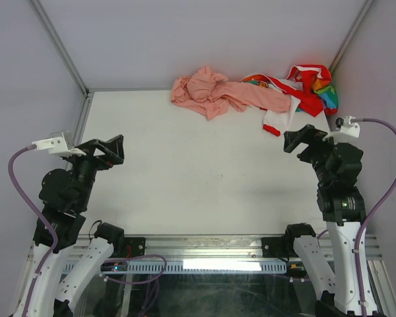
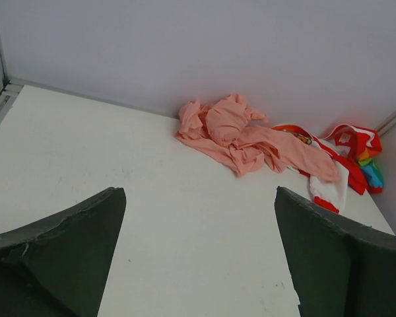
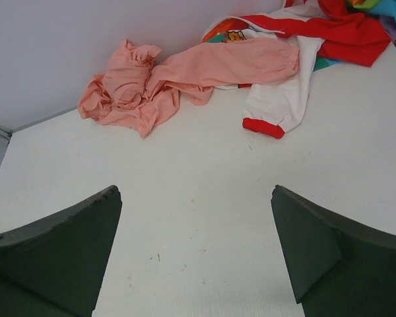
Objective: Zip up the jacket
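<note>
The jacket's near tip (image 1: 210,116) (image 2: 240,171) is a fold that sticks out onto bare table. My left gripper should reach outward and down to it next.
The salmon-pink jacket (image 1: 214,92) lies crumpled at the far edge of the table, one sleeve stretched right over another garment. It also shows in the left wrist view (image 2: 241,135) and the right wrist view (image 3: 165,79). Its zipper is hidden in the folds. My left gripper (image 1: 109,150) is open and empty over the near left of the table, far from the jacket. My right gripper (image 1: 302,140) is open and empty at the right side, a short way in front of the clothes.
A red, white and rainbow-coloured garment (image 1: 303,89) lies bunched in the far right corner, partly under the jacket's sleeve, its white sleeve with a red cuff (image 1: 272,127) reaching toward me. Grey walls close off the table (image 1: 198,178) at the back and sides.
</note>
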